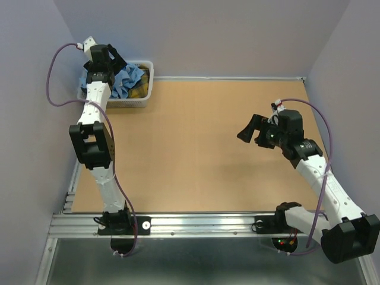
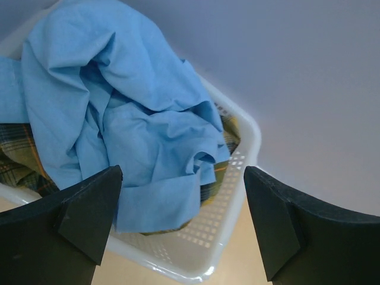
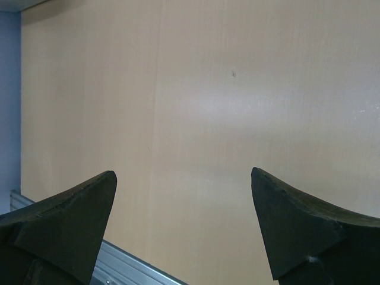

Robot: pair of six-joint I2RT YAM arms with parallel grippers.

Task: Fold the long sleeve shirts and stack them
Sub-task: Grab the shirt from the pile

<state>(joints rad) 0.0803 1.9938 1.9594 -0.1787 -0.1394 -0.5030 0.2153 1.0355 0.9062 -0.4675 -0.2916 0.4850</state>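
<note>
My left gripper comes down toward the right in the top view onto the blue shirt's fold beside the plaid garment [image 2: 18,157] next, as the fold lies below on that side.
A crumpled light blue shirt [image 1: 127,80] lies in a white perforated basket [image 1: 146,85] at the table's far left corner. In the left wrist view the blue shirt [image 2: 124,107] lies heaped over a yellow-green plaid garment [image 2: 18,157], one edge hanging near the basket rim [image 2: 228,202]. My left gripper [image 1: 113,61] hovers over the basket, open and empty; its fingertips [image 2: 95,205] stand wide apart just above the rim. My right gripper [image 1: 252,132] is open and empty above the bare table at the right [image 3: 184,178].
The plaid garment [image 1: 141,89] shows at the basket's right side. Grey walls close in on the left, back and right. A metal rail [image 1: 196,222] runs along the near edge and shows in the right wrist view [image 3: 119,267].
</note>
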